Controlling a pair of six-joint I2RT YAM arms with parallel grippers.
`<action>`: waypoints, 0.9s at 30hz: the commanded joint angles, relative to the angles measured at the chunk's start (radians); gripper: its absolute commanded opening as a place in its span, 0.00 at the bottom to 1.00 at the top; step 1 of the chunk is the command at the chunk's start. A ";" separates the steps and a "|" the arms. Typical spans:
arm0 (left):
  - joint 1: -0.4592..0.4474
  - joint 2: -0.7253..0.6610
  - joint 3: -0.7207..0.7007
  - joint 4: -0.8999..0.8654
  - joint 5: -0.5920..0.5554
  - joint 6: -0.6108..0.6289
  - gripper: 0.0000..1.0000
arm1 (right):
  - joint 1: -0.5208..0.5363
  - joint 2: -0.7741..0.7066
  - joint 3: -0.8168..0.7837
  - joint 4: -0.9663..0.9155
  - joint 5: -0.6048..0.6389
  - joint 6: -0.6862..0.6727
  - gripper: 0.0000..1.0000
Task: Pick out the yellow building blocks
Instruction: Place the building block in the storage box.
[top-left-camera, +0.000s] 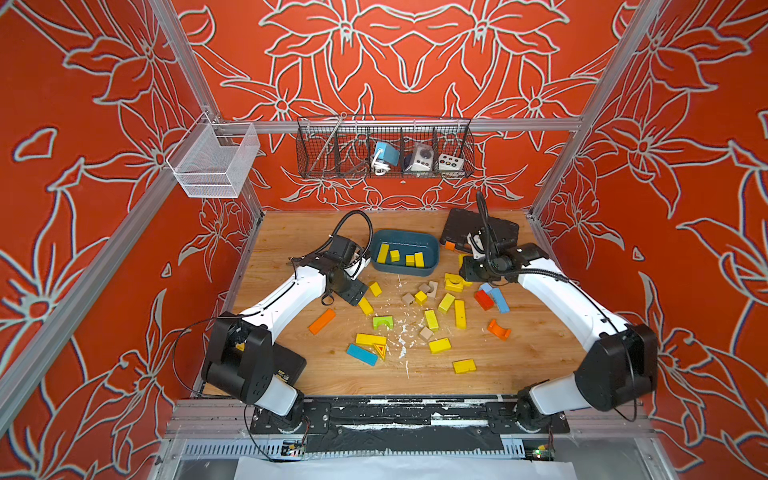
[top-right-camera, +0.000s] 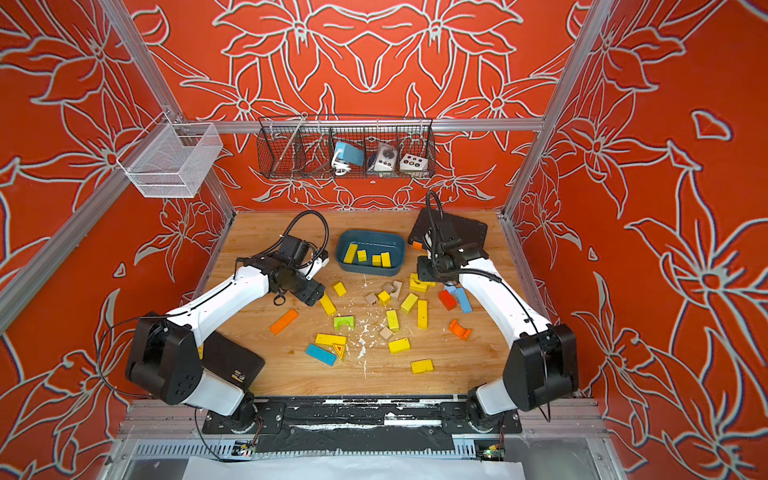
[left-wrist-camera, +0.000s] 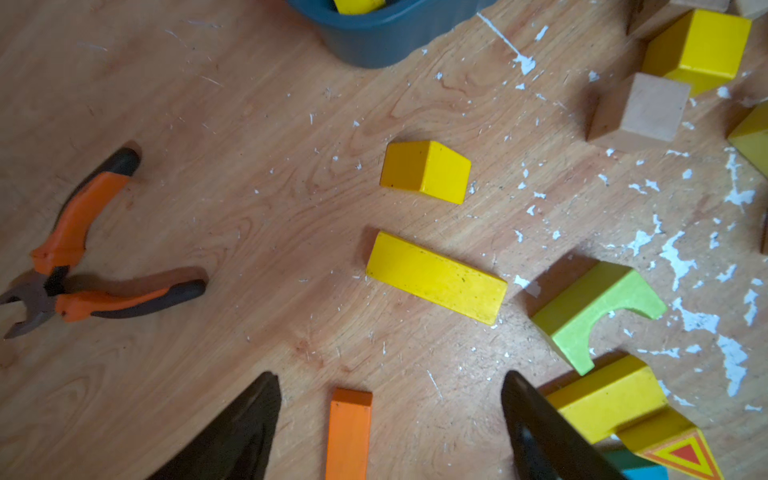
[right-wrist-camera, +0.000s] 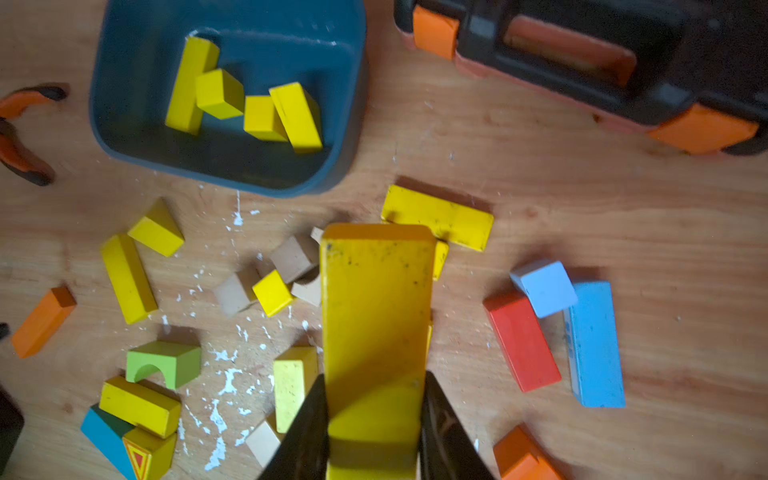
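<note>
The bin's end by the case (top-left-camera: 429, 255) lies beside and below the robot's right gripper, so the gripper will swing over that end next, lower the long yellow block and then release it.
Several yellow building blocks (top-left-camera: 401, 257) lie in the dark blue bin (top-left-camera: 435, 249) at the back. More of them are scattered on the wooden table in both top views, among them a cube (left-wrist-camera: 426, 171), a bar (left-wrist-camera: 436, 276) and a red-edged triangle (top-right-camera: 339, 351). My right gripper (right-wrist-camera: 374, 376) is shut on a long yellow block (right-wrist-camera: 376, 299), held above a small yellow pile (top-left-camera: 455, 282) just right of the bin. My left gripper (left-wrist-camera: 390, 378) hangs open and empty over the table left of the bin, and the cube and bar lie ahead of its fingertips.
A lime-green arch (left-wrist-camera: 594, 311), an orange bar (top-left-camera: 322, 321), blue (top-left-camera: 361, 354) and red (top-left-camera: 484, 300) blocks, tan blocks (right-wrist-camera: 293, 257) and an orange arch (top-left-camera: 498, 329) lie among the yellow ones. Pliers (left-wrist-camera: 83, 257) lie left of the bin, a black-and-orange case (right-wrist-camera: 582, 54) at the back right.
</note>
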 joint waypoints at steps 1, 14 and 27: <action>0.004 -0.015 -0.030 -0.017 0.017 -0.021 0.84 | 0.013 0.093 0.095 0.006 -0.043 -0.032 0.23; 0.004 0.115 0.019 0.020 0.026 -0.110 0.84 | 0.048 0.538 0.512 -0.010 -0.063 -0.081 0.24; 0.004 0.272 0.079 0.055 0.030 -0.190 0.81 | 0.092 0.746 0.691 -0.096 0.036 -0.125 0.27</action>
